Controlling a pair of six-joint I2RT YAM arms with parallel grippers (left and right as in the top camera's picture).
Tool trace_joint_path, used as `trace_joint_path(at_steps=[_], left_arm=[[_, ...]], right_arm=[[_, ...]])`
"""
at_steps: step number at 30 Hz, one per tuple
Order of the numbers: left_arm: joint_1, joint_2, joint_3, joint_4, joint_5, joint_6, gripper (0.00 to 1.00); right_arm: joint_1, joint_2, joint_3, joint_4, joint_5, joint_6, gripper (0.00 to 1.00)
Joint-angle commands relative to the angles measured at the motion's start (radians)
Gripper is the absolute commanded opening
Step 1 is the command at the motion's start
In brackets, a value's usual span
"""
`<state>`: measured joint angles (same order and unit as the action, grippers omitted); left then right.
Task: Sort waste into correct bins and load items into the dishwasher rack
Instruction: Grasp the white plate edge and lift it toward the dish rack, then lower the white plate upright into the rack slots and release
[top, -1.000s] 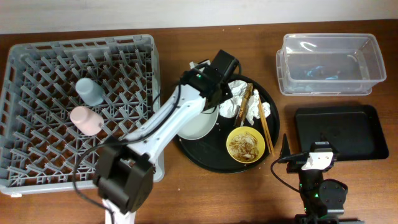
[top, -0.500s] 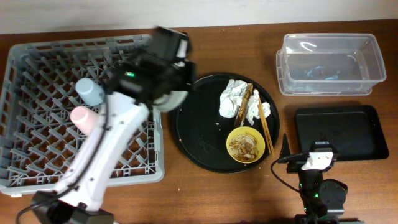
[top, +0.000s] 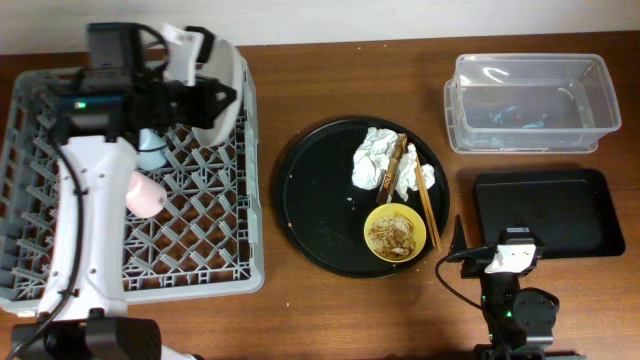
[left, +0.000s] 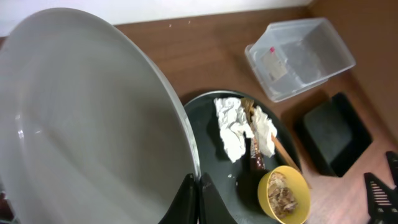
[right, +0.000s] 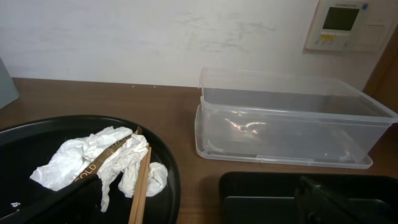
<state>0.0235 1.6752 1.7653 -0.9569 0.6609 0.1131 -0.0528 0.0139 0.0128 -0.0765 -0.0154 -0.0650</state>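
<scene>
The rack (top: 200, 250) slots beside the light-blue cup are below my fingers, so my left gripper needs to move down, put the plate into them and let go of the plate's rim.
My left gripper (top: 203, 100) (left: 196, 200) is shut on the rim of the pale grey plate (top: 224, 84) (left: 87, 124) and holds it tilted on edge above the rear right part of the grey dishwasher rack (top: 200, 250). The light-blue cup (top: 150, 150) and the pink cup (top: 143, 193) lie in the rack. White napkins (top: 373, 160) (right: 81, 155), chopsticks (top: 426, 205) (right: 140, 186) and a yellow bowl (top: 397, 232) (left: 285, 194) with food scraps sit on the round black tray (top: 320, 210). My right gripper (top: 462, 245) rests at the front right; its jaws are not clear.
The clear plastic tub (top: 527, 100) (right: 286, 124) stands at the back right. The shallow black rectangular tray (top: 550, 210) (right: 267, 193) lies in front of it. The left arm stretches over the rack's left side.
My left arm lifted the plate off the round tray and swung it left, over the rear of the rack. The right arm has not moved.
</scene>
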Motion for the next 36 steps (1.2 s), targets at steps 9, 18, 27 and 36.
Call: trace_joint_path(at_steps=[9,18,27,36], left_arm=[[0.182,0.1,0.005,0.005,0.396,0.016,0.01],[0.24,0.175,0.005,0.005,0.398,-0.069,0.01],[0.241,0.178,0.005,0.002,0.398,-0.076,0.01],[0.236,0.181,-0.031,-0.009,0.39,-0.075,0.01]], right_arm=[[-0.007,-0.008,-0.007,-0.003,0.009,-0.006,0.99],[-0.006,-0.008,-0.007,-0.003,0.009,-0.006,0.99],[-0.007,-0.008,-0.007,-0.003,0.009,-0.006,0.99],[-0.006,-0.008,-0.007,-0.003,0.009,-0.006,0.99]])
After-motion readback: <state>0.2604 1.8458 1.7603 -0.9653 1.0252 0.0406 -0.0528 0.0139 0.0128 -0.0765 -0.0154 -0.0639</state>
